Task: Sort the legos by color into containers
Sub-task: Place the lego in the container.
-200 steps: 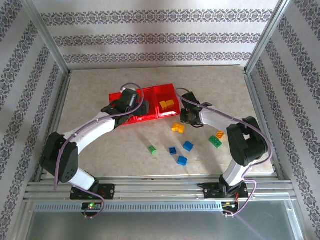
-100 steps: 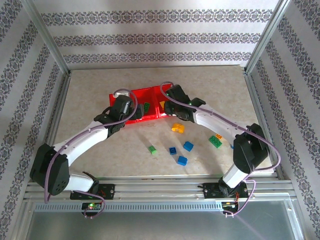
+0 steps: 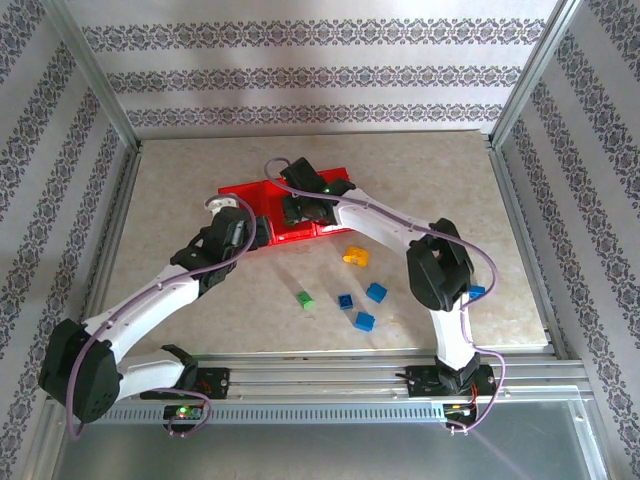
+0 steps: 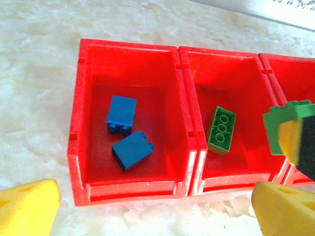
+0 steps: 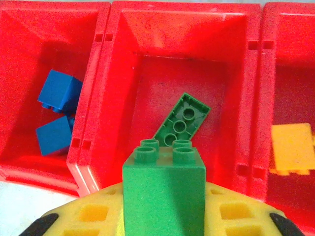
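I will next move my right gripper toward the blue legos' side, over the containers' bottom beside a long green lego (image 5: 181, 120), and release, as it is already in the red containers' middle section.
My right gripper (image 5: 164, 214) is shut on a square green lego (image 5: 164, 189) and hangs over the middle compartment of the red containers (image 5: 184, 11). A long green lego (image 5: 181, 120) lies in that compartment. Two blue legos (image 4: 121, 114) (image 4: 132, 150) lie in the left compartment, and two orange ones in the right. My left gripper (image 4: 155, 211) stands open, with nothing between its fingers, just in front of the tray's near wall (image 4: 133, 188). In the top view the right gripper (image 3: 296, 210) covers the tray's middle and the left gripper (image 3: 252, 232) is at its near left corner.
Loose legos lie on the table in front of the tray: an orange one (image 3: 355, 256), a green one (image 3: 305, 299), and blue ones (image 3: 345, 301) (image 3: 376, 292) (image 3: 365, 321). Another blue piece (image 3: 476, 291) peeks out beside the right arm's elbow. Metal frame posts border the table.
The right arm has swung left with the green lego, from beside the tray's right end to above the middle compartment. The left gripper has drawn back from over the tray to its near edge.
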